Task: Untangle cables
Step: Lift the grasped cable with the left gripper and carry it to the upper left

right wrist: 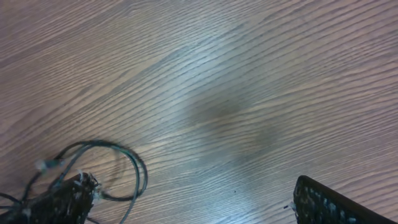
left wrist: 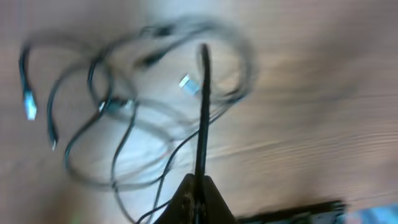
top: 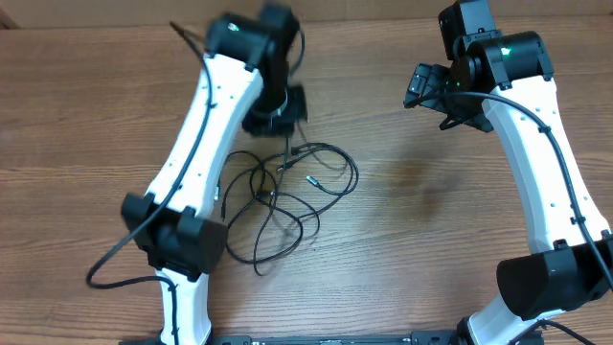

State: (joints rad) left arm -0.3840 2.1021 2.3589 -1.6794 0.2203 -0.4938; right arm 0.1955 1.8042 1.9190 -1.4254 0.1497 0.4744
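I will lift the cable outward to the bare wood clear of the tangle (top: 178,75), which is to the left of my left gripper in the overhead view, and let go of it there.
The cables (top: 287,192) lie as a loose black tangle on the wooden table, between the two arms and closer to the left one. My left gripper (top: 285,132) stands at the tangle's far edge and is shut on one black cable. In the left wrist view that cable (left wrist: 203,112) runs straight up from the closed gripper (left wrist: 198,194), with the blurred loops (left wrist: 118,112) and a silver plug (left wrist: 188,84) beyond. My right gripper (top: 431,94) hangs open to the right of the tangle. Its wrist view shows the gripper (right wrist: 193,186) over bare wood, and a cable loop (right wrist: 135,169) by its left finger (right wrist: 68,200).
The wooden table (top: 402,240) fills the view. The left arm's white links (top: 206,125) slant across the table's left side, and a thick arm cable (top: 105,268) loops near its base. The right arm (top: 546,163) stands along the right edge.
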